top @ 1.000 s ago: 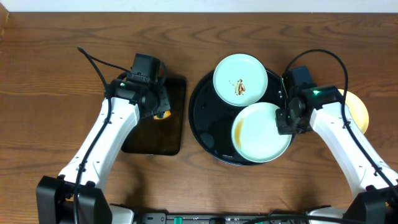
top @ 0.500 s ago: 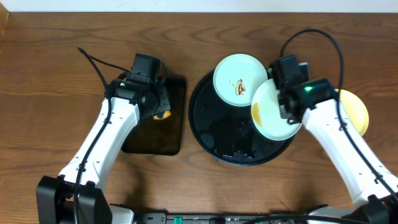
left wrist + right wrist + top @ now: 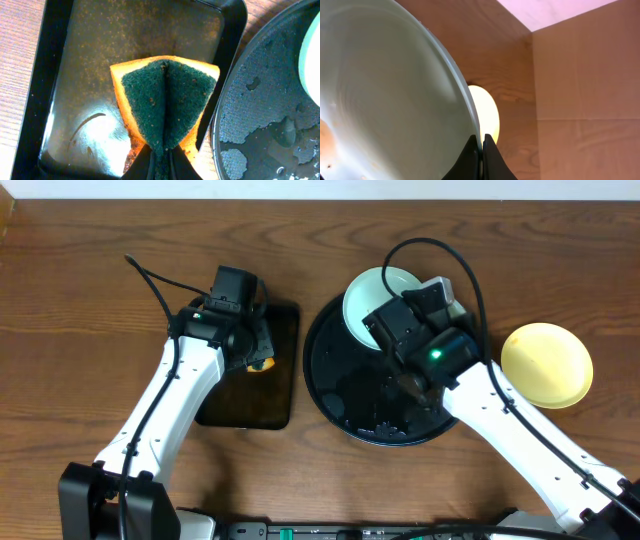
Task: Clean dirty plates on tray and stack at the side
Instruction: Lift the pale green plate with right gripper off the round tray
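The pale yellow plate is already off the round tray, so the mint plate in my right gripper needs to swing past and go down beside that plate, turning as it goes.
My right gripper (image 3: 481,150) is shut on the rim of a pale mint plate (image 3: 385,100) and holds it tilted, raised above the round black tray (image 3: 345,380). In the overhead view that plate is hidden under my right arm and gripper (image 3: 408,385). A second mint plate (image 3: 372,295) lies at the back of the tray, half covered by the arm. The pale yellow plate (image 3: 546,365) lies on the wood right of the tray and also shows in the right wrist view (image 3: 487,112). My left gripper (image 3: 160,165) is shut on a green-and-orange sponge (image 3: 165,100).
The sponge hangs over a smaller rectangular black tray (image 3: 65,100), wet and smeared, left of the round tray (image 3: 265,100). The round tray's floor carries water patches. Brown wood tabletop (image 3: 90,300) lies all around.
My right arm has swung left over the round tray, lifting and tilting the mint plate; it now covers part of the back plate. The yellow plate has come into full view. The left arm has not moved.
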Available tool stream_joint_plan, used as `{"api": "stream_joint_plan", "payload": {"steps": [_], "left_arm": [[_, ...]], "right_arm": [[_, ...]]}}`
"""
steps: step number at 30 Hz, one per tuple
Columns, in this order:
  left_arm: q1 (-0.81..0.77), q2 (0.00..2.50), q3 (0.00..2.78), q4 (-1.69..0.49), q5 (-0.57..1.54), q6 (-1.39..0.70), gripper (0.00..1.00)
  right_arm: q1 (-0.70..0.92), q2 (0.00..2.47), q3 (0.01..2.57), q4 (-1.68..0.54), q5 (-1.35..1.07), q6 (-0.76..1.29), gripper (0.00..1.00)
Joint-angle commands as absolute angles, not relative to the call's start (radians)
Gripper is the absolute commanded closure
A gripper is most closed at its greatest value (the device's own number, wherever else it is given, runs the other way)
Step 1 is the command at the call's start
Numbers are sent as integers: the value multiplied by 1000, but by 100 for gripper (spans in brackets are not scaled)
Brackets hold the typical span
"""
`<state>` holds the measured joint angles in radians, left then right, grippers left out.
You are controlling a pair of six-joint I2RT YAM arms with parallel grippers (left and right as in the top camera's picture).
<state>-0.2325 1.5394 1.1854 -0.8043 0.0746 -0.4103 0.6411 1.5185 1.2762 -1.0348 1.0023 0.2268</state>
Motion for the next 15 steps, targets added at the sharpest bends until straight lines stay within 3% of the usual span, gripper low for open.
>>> {"api": "stream_joint_plan", "payload": {"steps": [1,8,15], "left_arm": [[-230,1545,1182,-804,62,-393,92],[-230,1545,1182,-803,62,-393,92],[-230,1545,1182,-804,62,-393,92]], "right_arm": [[648,1509,1293,-1033,1076,277,99],[639,1509,1293,-1032,1047,339,99],[521,1509,1293,-1037,828,418,99]]}}
